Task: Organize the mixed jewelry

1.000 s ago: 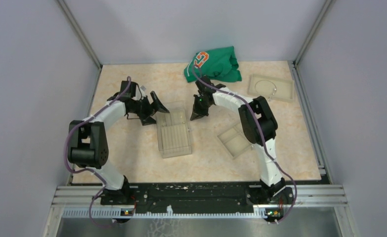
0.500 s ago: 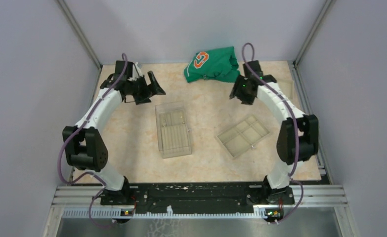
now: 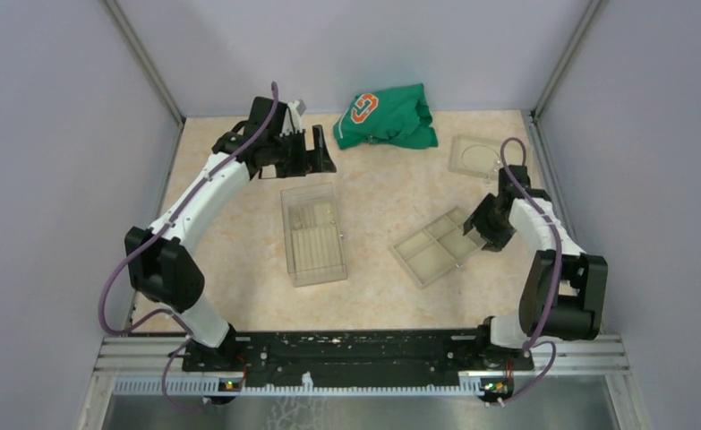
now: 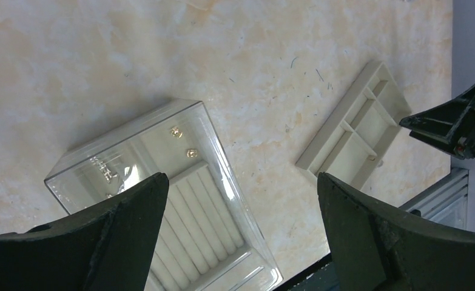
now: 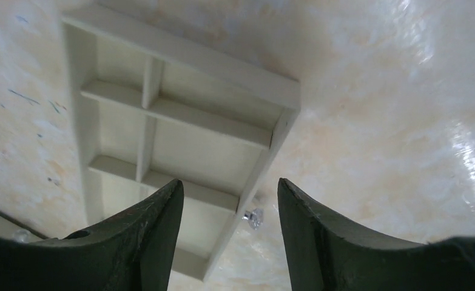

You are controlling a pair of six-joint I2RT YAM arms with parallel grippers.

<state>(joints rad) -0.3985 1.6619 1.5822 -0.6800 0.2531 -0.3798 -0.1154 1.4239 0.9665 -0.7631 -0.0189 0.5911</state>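
The compartment tray's side beside the stud is below my right gripper's fingers and nearer my base, so they need to move down and back onto it next.
A tiny clear knob is fixed to the outer wall of the beige compartment tray [image 5: 180, 115], between the spread fingers of my right gripper [image 5: 229, 185], which is open and holds nothing. From above, that gripper [image 3: 483, 228] hovers at the right end of the compartment tray [image 3: 436, 251]. A thin silvery hoop [image 3: 477, 154] rests in a flat beige tray [image 3: 472, 168] at the back right. My left gripper [image 3: 315, 152] is wide open and empty at the back, above the clear plastic box [image 4: 180, 200], in which small gold pieces [image 4: 191, 153] lie.
A green cloth [image 3: 387, 116] lies bunched at the back wall. The clear box [image 3: 313, 235] stands mid-table left of the compartment tray. In the left wrist view the compartment tray [image 4: 356, 130] and the right gripper [image 4: 459, 121] appear at the right.
My right gripper went from shut to open and swung from mid-table to the back right, then to the compartment tray's right end. The left arm moved back and rightwards.
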